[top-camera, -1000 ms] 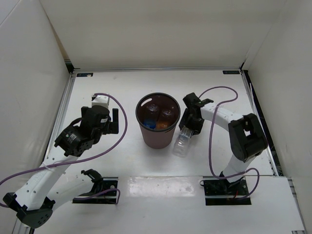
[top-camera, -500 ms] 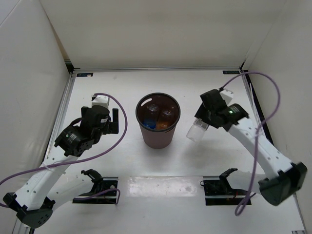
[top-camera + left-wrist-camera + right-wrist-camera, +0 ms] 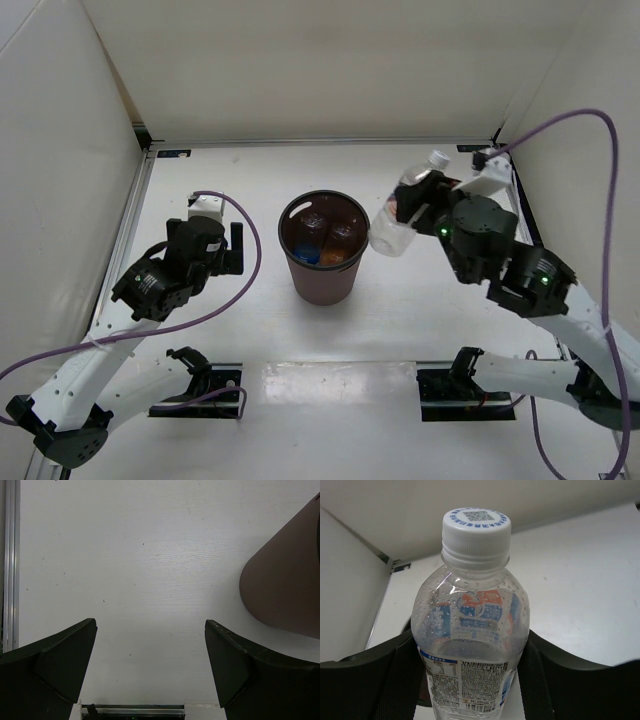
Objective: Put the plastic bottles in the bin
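My right gripper swings to the left in the top view over the bin's opening (image 3: 324, 230) next, straightens the tilted bottle, and releases it.
The dark maroon bin (image 3: 322, 275) stands upright mid-table; inside it lie a clear bottle with a blue label (image 3: 308, 240) and an orange bottle (image 3: 343, 240). My right gripper (image 3: 415, 200) is shut on a clear plastic bottle (image 3: 387, 235) with a white cap, held tilted in the air just right of the bin's rim, cap toward the back right. In the right wrist view that bottle (image 3: 472, 645) fills the space between both fingers (image 3: 547, 675). My left gripper (image 3: 236, 250) hangs left of the bin, open and empty (image 3: 150, 625), with the bin's side (image 3: 285, 590) at the right.
White walls enclose the table on three sides. A metal rail (image 3: 320, 143) runs along the back edge. Purple cables loop over both arms (image 3: 250, 250). The arm bases sit on black mounts (image 3: 468, 385) at the near edge.
The right arm has lifted the clear bottle off the table beside the bin and swung it up toward the rim. The left arm has not moved.
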### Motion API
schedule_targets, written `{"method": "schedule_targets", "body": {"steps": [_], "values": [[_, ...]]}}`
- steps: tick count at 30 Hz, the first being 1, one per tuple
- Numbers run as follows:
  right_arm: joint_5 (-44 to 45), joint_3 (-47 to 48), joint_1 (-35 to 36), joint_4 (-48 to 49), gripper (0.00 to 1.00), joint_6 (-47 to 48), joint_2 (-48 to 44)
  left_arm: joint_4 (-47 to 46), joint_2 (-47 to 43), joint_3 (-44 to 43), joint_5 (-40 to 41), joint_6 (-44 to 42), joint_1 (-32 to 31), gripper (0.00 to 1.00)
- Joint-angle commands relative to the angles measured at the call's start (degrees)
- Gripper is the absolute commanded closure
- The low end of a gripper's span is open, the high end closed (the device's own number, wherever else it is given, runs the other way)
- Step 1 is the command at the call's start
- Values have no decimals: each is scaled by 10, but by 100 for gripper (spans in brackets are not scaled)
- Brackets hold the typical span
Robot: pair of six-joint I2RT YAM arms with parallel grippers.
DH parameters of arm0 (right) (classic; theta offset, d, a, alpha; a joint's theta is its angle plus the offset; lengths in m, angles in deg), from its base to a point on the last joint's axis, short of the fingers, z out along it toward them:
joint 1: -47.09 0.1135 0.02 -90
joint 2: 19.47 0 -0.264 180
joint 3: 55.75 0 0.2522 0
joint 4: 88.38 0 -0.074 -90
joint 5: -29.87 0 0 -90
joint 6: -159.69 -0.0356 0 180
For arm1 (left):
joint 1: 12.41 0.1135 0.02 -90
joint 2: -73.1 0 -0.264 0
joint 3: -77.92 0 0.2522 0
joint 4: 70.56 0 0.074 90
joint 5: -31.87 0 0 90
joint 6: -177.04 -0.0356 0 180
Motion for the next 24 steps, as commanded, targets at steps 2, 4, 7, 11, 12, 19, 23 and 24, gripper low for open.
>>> {"method": "schedule_targets", "body": {"steps": [2, 4, 7, 11, 12, 19, 23, 24], "values": [[101, 46, 81, 180, 100, 176, 86, -2, -2, 0, 2, -1, 2, 0], [94, 61, 86, 209, 100, 215, 105, -2, -2, 0, 3, -3, 2, 0], [35, 83, 81, 211, 100, 215, 163, -2, -2, -1, 2, -2, 2, 0], [-4, 129, 75, 157, 100, 184, 231, -1, 0, -1, 2, -2, 3, 0], [-17, 133, 74, 149, 100, 176, 262, -1, -1, 0, 2, -2, 3, 0], [-53, 166, 74, 48, 100, 104, 340, -3, 0, 0, 3, -2, 3, 0], [-50, 151, 85, 23, 100, 64, 354, -3, -3, 0, 4, -2, 2, 0], [-50, 141, 88, 29, 100, 65, 355, -2, -3, 0, 3, -2, 3, 0]]}}
